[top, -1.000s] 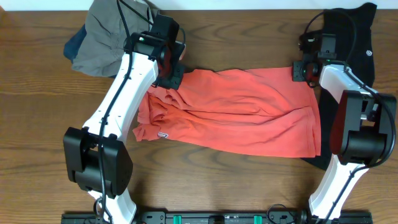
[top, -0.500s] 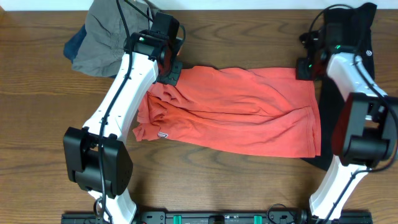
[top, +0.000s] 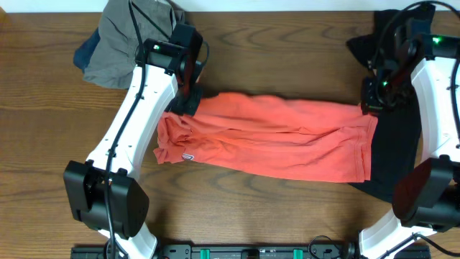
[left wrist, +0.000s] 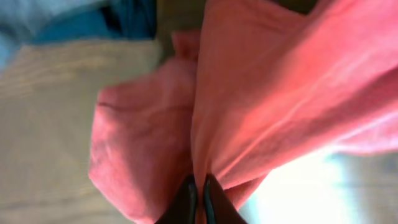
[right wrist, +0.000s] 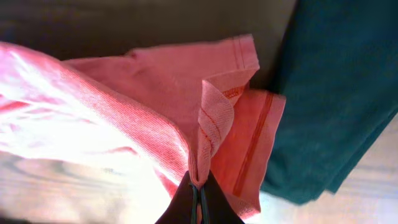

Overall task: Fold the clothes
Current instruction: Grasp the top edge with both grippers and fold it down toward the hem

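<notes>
The shirt's corner needs to go back and down with my left gripper, toward the shirt's near edge by the white mark [top: 186, 157].
The coral-red T-shirt [top: 273, 137] lies stretched across the middle of the table, its far edge lifted between both grippers. My left gripper [top: 188, 101] is shut on the shirt's far left corner; the left wrist view shows the red fabric [left wrist: 249, 93] pinched between the dark fingertips [left wrist: 186, 202]. My right gripper [top: 371, 103] is shut on the far right hem corner; the right wrist view shows the folded hem [right wrist: 214, 118] clamped in the fingers [right wrist: 186, 199]. A long black garment [top: 399, 144] lies under the shirt's right end.
A grey piece [top: 126, 43] over a navy piece [top: 85, 52] is heaped at the far left. The black garment also shows in the right wrist view [right wrist: 336, 93]. Bare wooden table [top: 273, 208] lies in front of the shirt.
Both grippers moved toward the front and slightly outward with the shirt's far edge, drawing it taut and lifting it.
</notes>
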You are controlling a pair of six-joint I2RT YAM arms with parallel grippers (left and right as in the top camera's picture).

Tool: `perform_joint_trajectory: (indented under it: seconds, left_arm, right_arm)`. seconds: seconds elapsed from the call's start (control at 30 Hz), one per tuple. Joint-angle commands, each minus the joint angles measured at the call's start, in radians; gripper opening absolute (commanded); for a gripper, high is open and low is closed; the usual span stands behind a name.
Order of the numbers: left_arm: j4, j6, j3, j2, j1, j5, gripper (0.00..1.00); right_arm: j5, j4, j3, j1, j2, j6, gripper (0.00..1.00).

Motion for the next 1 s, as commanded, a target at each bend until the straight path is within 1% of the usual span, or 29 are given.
perform_joint_trajectory:
  seconds: [0.0, 0.1, 0.23, 0.4, 0.57, 0.6, 0.63, 0.67, 0.7, 0.73, 0.77, 0.83, 0.87, 0.9, 0.93, 0.97]
  left_arm:
    - [-0.05, -0.061, -0.008, -0.014, 0.004, -0.016, 0.06]
    - [-0.066, -0.109, -0.05, -0.014, 0.004, -0.016, 0.06]
    - [-0.042, -0.119, -0.159, -0.014, 0.004, -0.015, 0.06]
    - [0.051, -0.126, -0.355, -0.014, 0.004, -0.016, 0.06]
    - [0.143, -0.13, -0.496, -0.014, 0.004, -0.016, 0.07]
    - [0.155, -0.13, -0.513, -0.014, 0.004, -0.016, 0.21]
    - [0.165, -0.13, -0.525, -0.014, 0.004, -0.016, 0.31]
    - [0.169, -0.13, -0.529, -0.014, 0.004, -0.016, 0.37]
    - [0.17, -0.13, -0.529, -0.014, 0.004, -0.016, 0.52]
    - [0.172, -0.131, -0.529, -0.014, 0.004, -0.016, 0.58]
    - [0.174, -0.137, -0.526, -0.015, 0.004, -0.018, 0.68]
    - [0.172, -0.141, -0.509, -0.015, 0.005, -0.02, 0.73]
    - [0.167, -0.142, -0.492, -0.016, 0.005, -0.02, 0.75]
    - [0.161, -0.144, -0.478, -0.017, 0.005, -0.02, 0.76]
    - [0.155, -0.145, -0.459, -0.02, 0.005, -0.02, 0.77]
    - [0.149, -0.144, -0.436, -0.024, 0.005, -0.02, 0.79]
  right_arm:
    - [0.011, -0.014, -0.04, -0.016, 0.005, 0.033, 0.01]
    - [0.011, 0.0, -0.103, -0.03, 0.005, 0.036, 0.01]
    - [0.011, 0.05, -0.207, -0.05, 0.005, 0.036, 0.01]
    - [0.01, 0.106, -0.307, -0.066, 0.005, 0.035, 0.01]
    - [0.01, 0.122, -0.347, -0.069, 0.005, 0.027, 0.01]
    - [0.01, 0.122, -0.35, -0.069, 0.005, 0.027, 0.01]
    - [0.01, 0.121, -0.35, -0.069, 0.005, 0.027, 0.01]
    - [0.01, 0.121, -0.35, -0.069, 0.005, 0.027, 0.01]
    - [0.009, 0.121, -0.35, -0.069, 0.005, 0.027, 0.04]
    - [0.006, 0.121, -0.35, -0.069, 0.005, 0.026, 0.11]
    - [0.002, 0.121, -0.35, -0.069, 0.005, 0.023, 0.19]
    - [-0.012, 0.122, -0.35, -0.069, 0.005, 0.02, 0.36]
    - [-0.019, 0.122, -0.351, -0.069, 0.005, 0.02, 0.43]
    - [-0.023, 0.123, -0.352, -0.069, 0.005, 0.021, 0.46]
    - [-0.028, 0.128, -0.359, -0.069, 0.005, 0.021, 0.51]
    - [-0.027, 0.139, -0.37, -0.069, 0.005, 0.021, 0.52]
